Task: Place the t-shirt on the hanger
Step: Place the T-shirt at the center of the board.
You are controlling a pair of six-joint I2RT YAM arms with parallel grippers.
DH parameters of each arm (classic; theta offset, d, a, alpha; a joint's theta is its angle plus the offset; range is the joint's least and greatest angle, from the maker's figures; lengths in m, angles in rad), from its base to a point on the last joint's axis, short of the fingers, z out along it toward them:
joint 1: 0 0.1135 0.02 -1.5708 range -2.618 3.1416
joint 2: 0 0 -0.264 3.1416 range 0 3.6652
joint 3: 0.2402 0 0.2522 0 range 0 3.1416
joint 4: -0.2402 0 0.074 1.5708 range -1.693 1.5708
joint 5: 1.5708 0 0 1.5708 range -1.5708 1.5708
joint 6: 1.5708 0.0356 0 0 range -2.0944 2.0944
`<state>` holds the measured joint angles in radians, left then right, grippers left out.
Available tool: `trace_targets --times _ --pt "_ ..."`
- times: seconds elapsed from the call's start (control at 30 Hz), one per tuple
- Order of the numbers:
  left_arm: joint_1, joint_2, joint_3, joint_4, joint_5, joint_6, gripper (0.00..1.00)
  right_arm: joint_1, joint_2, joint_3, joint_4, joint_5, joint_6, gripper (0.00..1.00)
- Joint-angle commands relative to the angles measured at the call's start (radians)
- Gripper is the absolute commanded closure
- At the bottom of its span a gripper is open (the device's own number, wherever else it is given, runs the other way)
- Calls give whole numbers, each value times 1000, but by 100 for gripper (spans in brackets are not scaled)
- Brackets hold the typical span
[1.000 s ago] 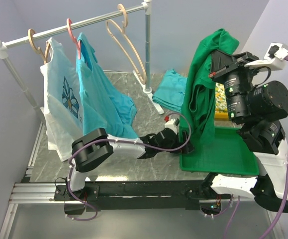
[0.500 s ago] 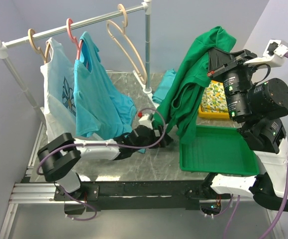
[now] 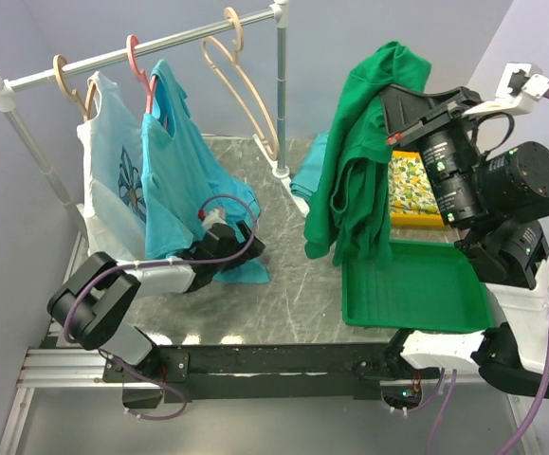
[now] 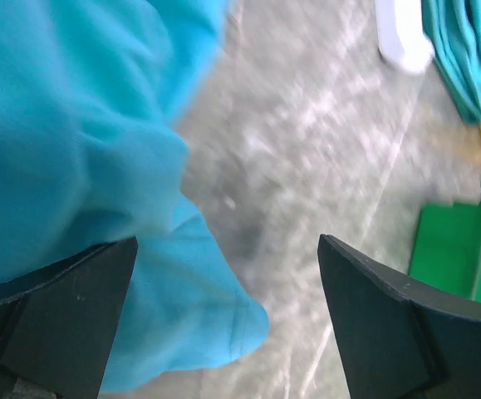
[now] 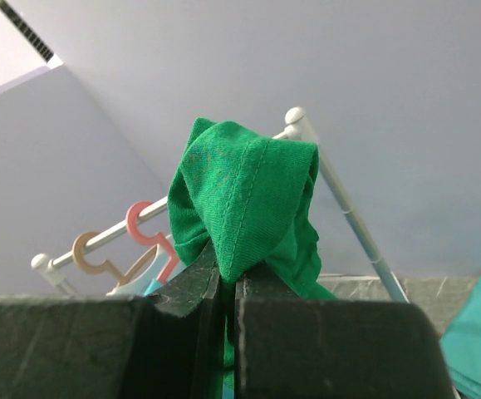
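Note:
The robot's right gripper will next tilt down and lower the t-shirt [image 3: 355, 161] onto the empty table [image 3: 299, 279] beside the green tray, toward the turquoise shirt's hem.
The dark green t-shirt [image 3: 355, 161] hangs bunched from my right gripper [image 3: 389, 92], which is shut on a fold of it high above the green tray; the right wrist view shows the fabric [image 5: 244, 191] pinched between the closed jaws [image 5: 228, 283]. The empty beige hanger [image 3: 246, 90] hangs on the rail at the rack's right end, left of the t-shirt and apart from it. My left gripper [image 3: 243, 242] is open and low over the table, at the hem of the turquoise shirt [image 4: 66, 125], holding nothing [image 4: 228, 283].
The rack rail [image 3: 94, 62] bears a white printed shirt [image 3: 113, 199] and a turquoise shirt [image 3: 184, 180] on a pink hanger [image 3: 139, 59]. The green tray [image 3: 416, 289], a yellow patterned box [image 3: 411, 185] and a folded turquoise cloth [image 3: 310, 175] lie at the right.
My left arm has swung left from under the green t-shirt to the turquoise shirt's hem. My right gripper has raised the t-shirt and carried it slightly left, off the tray.

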<state>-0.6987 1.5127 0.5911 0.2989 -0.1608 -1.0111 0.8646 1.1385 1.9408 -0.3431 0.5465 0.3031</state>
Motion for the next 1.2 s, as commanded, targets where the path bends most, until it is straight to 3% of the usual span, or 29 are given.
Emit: trace_targets --times 0.0,0.2,0.3,0.5,0.63,0.73,0.83,1.0,1.17 --pt "66 -63 13 -44 -37 43 4 23 12 47 23 -66 28 100" --pt "102 -108 47 -76 -30 91 3 57 64 106 -16 -80 34 100" --pt "100 -152 46 -61 30 127 4 56 18 -23 10 -47 65 100" --pt "71 -281 44 -133 75 195 3 36 -152 -550 35 15 238 100" --pt "51 -370 10 -198 47 209 4 -96 -250 -949 42 -150 411 100" --pt "41 -417 -26 -224 43 209 4 -180 -231 -1078 39 -213 465 97" --pt "9 -469 -42 -250 24 223 2 -255 -183 -1128 55 -267 467 96" --pt "-168 -496 7 -337 -84 207 1 -322 -118 -1129 82 -350 450 96" --pt "-323 -373 44 -330 -143 135 3 -352 -91 -1135 88 -359 433 91"
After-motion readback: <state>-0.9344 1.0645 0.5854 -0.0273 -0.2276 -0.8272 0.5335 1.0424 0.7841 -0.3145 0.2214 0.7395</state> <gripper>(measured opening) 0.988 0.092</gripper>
